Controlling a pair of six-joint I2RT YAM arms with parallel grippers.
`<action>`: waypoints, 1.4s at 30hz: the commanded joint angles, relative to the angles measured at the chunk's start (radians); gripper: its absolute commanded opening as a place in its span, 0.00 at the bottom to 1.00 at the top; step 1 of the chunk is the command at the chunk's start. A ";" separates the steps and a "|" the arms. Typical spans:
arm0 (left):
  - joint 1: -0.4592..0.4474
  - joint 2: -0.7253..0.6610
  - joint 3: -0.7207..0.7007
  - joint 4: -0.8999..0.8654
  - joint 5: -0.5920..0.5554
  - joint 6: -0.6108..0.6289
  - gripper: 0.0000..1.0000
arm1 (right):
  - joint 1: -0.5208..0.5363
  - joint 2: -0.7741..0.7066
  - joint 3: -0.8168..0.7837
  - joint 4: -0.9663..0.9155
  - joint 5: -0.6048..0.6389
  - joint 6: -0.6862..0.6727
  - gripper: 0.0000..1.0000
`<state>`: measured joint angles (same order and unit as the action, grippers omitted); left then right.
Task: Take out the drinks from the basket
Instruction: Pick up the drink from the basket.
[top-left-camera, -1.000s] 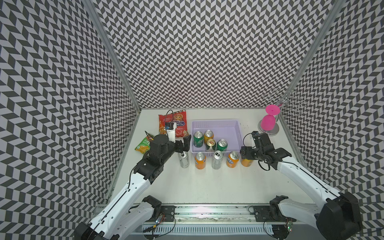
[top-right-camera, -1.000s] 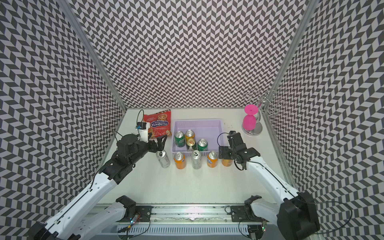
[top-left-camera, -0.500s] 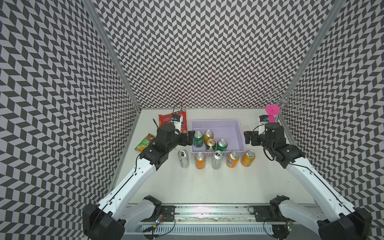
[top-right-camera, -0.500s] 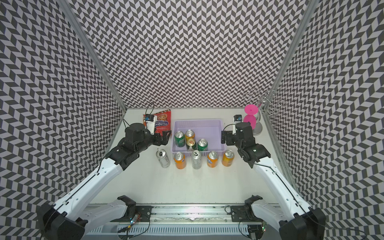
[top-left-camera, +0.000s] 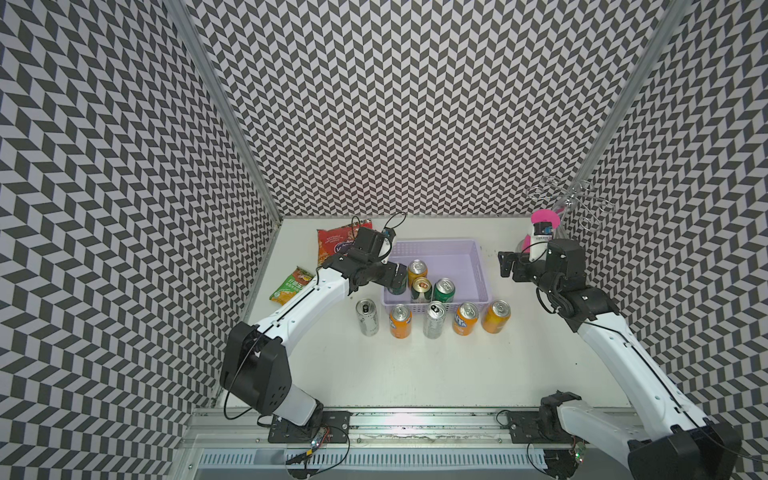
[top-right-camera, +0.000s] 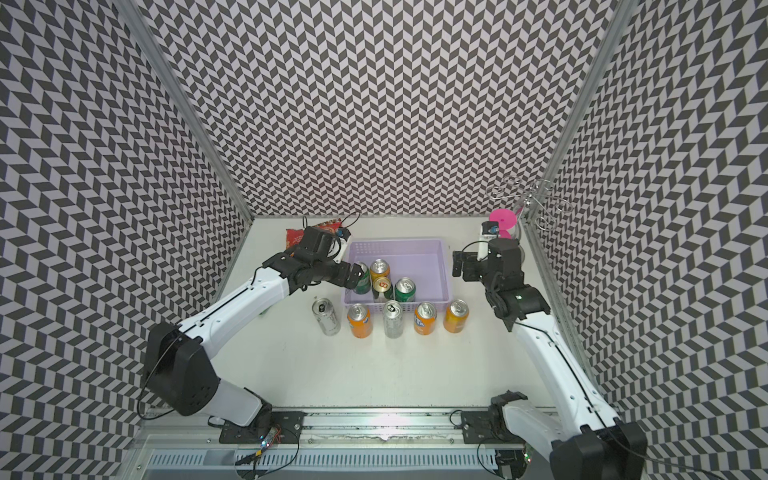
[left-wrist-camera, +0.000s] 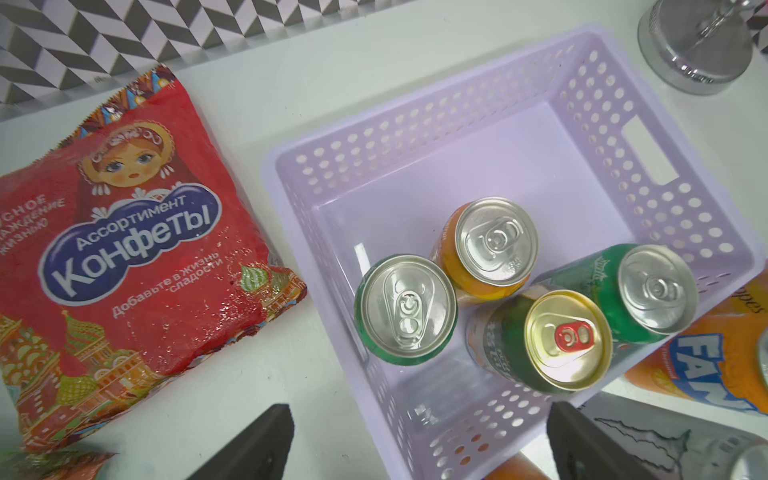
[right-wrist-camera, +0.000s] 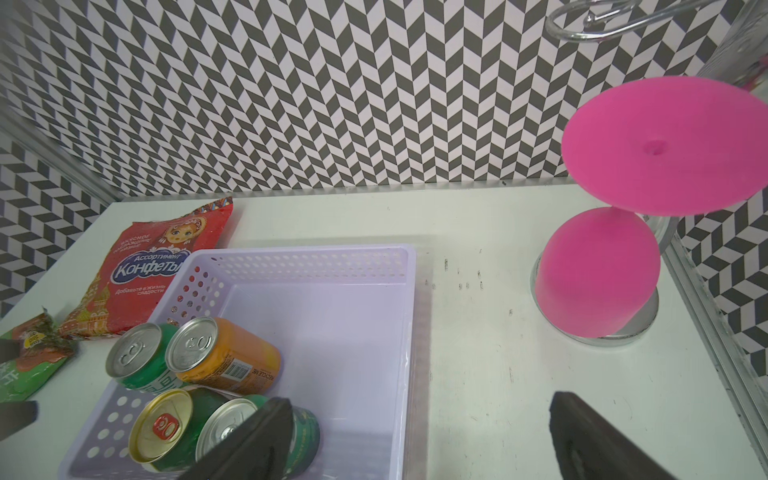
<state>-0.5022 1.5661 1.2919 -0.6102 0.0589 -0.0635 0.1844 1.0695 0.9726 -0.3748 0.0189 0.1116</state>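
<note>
The green can's silver lid faces up uncovered, so my open left gripper needs to lower next into the basket (top-right-camera: 399, 242) and around the upright green can (top-right-camera: 363, 283) beside the orange one.
The lavender basket (top-left-camera: 432, 242) (top-right-camera: 399, 242) holds several drinks. They are a green can (left-wrist-camera: 409, 307), an orange can (left-wrist-camera: 494, 241), a gold-topped dark green can (left-wrist-camera: 565, 340) and a second green can (left-wrist-camera: 656, 286). Several more cans stand in a row on the table in front of it, from a silver one (top-left-camera: 366, 316) to an orange one (top-left-camera: 495, 316). My left gripper (top-left-camera: 395, 277) (left-wrist-camera: 415, 449) hangs open over the basket's left end, above the green can. My right gripper (top-left-camera: 504, 264) (right-wrist-camera: 419, 444) is open and holds nothing, raised just right of the basket.
A red candy bag (top-left-camera: 336, 245) and a green snack bag (top-left-camera: 291, 284) lie left of the basket. A pink upturned goblet (top-left-camera: 544, 218) (right-wrist-camera: 602, 270) hangs from the wire rack (top-left-camera: 569, 197) of a metal stand at the back right. Patterned walls close three sides.
Both arms have swung back from the front row of cans. The left gripper went from beside the silver can to over the basket. The right left the end orange can and rose.
</note>
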 joint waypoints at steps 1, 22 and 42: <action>-0.022 0.063 0.066 -0.048 -0.026 0.030 0.99 | -0.009 -0.028 -0.015 0.063 -0.023 -0.010 1.00; -0.024 0.346 0.225 -0.060 -0.067 0.104 0.88 | -0.013 -0.051 -0.035 0.072 -0.015 -0.013 0.99; -0.016 0.310 0.216 -0.045 -0.084 0.102 0.64 | -0.014 -0.045 -0.043 0.076 -0.005 -0.015 1.00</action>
<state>-0.5186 1.9175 1.4986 -0.6674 -0.0151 0.0357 0.1745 1.0397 0.9401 -0.3508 0.0063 0.1032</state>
